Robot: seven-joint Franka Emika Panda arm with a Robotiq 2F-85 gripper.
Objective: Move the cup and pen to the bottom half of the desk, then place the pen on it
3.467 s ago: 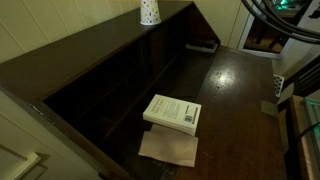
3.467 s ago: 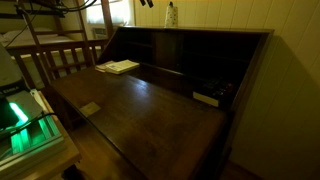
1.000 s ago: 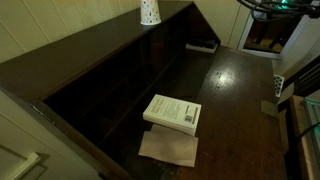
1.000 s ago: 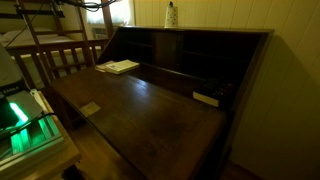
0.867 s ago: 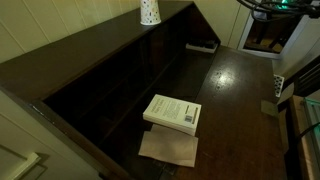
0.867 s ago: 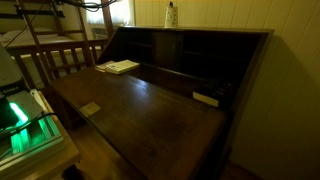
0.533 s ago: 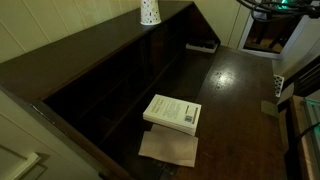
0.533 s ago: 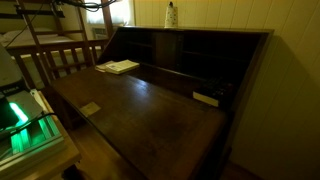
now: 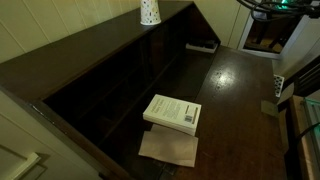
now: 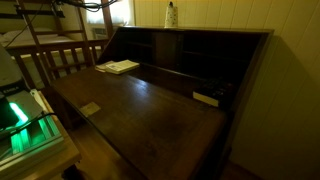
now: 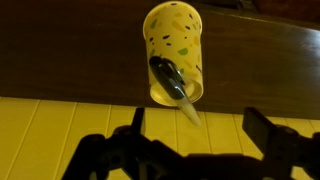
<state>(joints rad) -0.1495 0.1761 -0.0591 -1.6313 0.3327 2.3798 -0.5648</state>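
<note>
I will lower slightly onto the pen's pale tip [image 11: 191, 113], past the cup's rim, and close.
The cup [image 9: 150, 11] is small, white and dotted, and stands on the desk's raised top ledge [image 9: 95, 48]; it also shows in an exterior view [image 10: 171, 15]. In the wrist view the cup [image 11: 173, 45] is seen from its mouth, with the dark pen [image 11: 168, 77] inside it, its pale tip sticking out over the rim. My gripper [image 11: 200, 138] is open and empty, its two fingers dark silhouettes wide apart, some way from the cup. The gripper is out of frame in both exterior views.
A white paperback book [image 9: 172, 112] lies on a brown sheet [image 9: 168, 149] on the flat lower surface; it also shows in an exterior view [image 10: 119, 67]. A small dark-and-white object [image 10: 206, 98] lies by the cubbyholes [image 10: 180, 60]. A pale card [image 10: 90, 108] lies near the front edge.
Since 3.5 s ago the gripper has pulled up out of the top edge of exterior view 2. Nothing has visibly moved in the last second.
</note>
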